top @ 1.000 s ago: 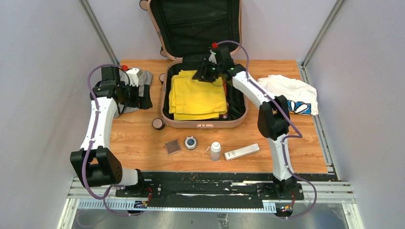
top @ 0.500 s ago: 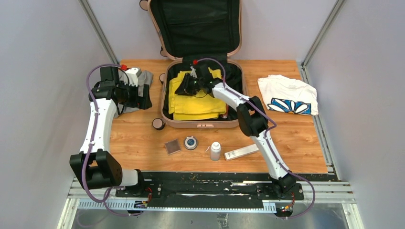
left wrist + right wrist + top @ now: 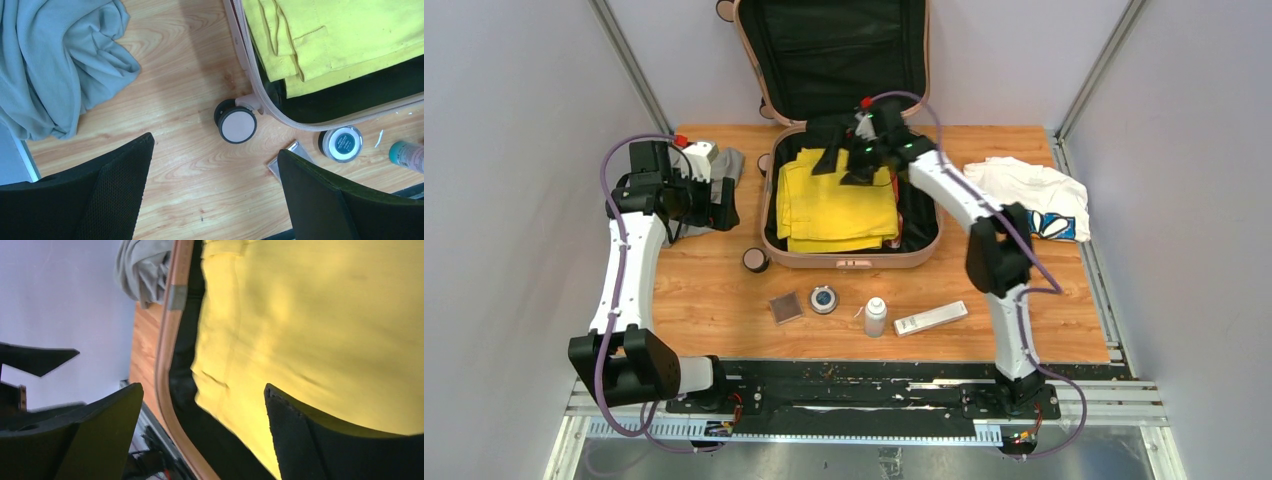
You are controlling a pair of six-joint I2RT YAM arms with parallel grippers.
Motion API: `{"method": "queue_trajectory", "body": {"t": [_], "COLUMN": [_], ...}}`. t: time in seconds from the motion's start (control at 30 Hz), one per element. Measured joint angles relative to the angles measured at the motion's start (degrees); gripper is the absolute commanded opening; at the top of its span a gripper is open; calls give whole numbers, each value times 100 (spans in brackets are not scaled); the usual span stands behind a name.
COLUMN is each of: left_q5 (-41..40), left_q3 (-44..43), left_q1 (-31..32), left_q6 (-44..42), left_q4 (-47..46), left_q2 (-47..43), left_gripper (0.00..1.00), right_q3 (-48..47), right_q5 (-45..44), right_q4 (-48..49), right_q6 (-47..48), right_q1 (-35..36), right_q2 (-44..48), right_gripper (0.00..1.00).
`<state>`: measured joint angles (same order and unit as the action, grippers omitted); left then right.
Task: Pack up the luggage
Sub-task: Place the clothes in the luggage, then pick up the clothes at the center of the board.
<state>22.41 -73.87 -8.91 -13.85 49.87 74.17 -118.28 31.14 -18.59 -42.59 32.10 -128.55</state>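
Observation:
Next, my right gripper swings off the luggage (image 3: 854,262) and down onto the T-shirt's edge by the luggage, as that edge lies to its right in the top view.
The luggage (image 3: 854,262) lies open at the back of the table, its lid upright against the wall. A folded yellow cloth (image 3: 839,205) fills its black-lined base. My right gripper (image 3: 844,168) hovers over the cloth's back edge, open and holding nothing. The right wrist view shows the yellow cloth (image 3: 310,330) below my right gripper (image 3: 202,430) and the pink rim of the luggage (image 3: 167,340). My left gripper (image 3: 724,203) is open over bare wood left of the case. In its wrist view, my left gripper (image 3: 215,185) sits between a grey cloth (image 3: 55,65) and a case wheel (image 3: 236,122).
A white T-shirt with a blue print (image 3: 1034,200) lies at the right. The grey cloth (image 3: 719,163) is heaped at the back left. In front of the case are a brown square compact (image 3: 785,307), a round tin (image 3: 823,299), a small white bottle (image 3: 875,317) and a long white box (image 3: 930,318).
My right gripper has opened and swung back to the right from the cloth's left part. The yellow cloth lies flatter in the case. The left arm has barely moved.

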Motion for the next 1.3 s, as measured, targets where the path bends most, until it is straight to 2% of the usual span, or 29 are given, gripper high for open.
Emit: {"method": "queue_trajectory", "body": {"t": [0.13,0.27,0.4,0.57,0.63,0.9,1.17,1.3], "left_q5": [-22,-20,-4,35,50,52,50,46], "left_q3": [0,0,0,0,-2,0,0,0], "left_q1": [0,0,0,0,0,0,0,0], "left_q6": [-59,-74,-68,-48,-42,-26,-26,-26], "left_q4": [20,37,44,46,46,50,50,50], "left_q2": [-4,-2,2,4,4,4,4,4], "left_gripper": [100,100,100,100,100,100,100,100], "right_q3": [1019,1843,1969,1834,1558,424,-192,-398], "right_q5": [-542,-1709,-2754,-3703,-4002,-4334,-4476,-4439], "right_q4": [-527,-1060,-1508,-2000,-2269,-2898,-3233,-3244], "right_q6": [476,960,1303,1609,1722,1928,2024,2096], "right_q1": [-678,-1609,-2404,-2870,-2905,-2929,-3029,-3139], "right_q2": [1519,2953,3449,2889,2208,319,-238,-490], "right_gripper": [100,100,100,100,100,100,100,95]}}
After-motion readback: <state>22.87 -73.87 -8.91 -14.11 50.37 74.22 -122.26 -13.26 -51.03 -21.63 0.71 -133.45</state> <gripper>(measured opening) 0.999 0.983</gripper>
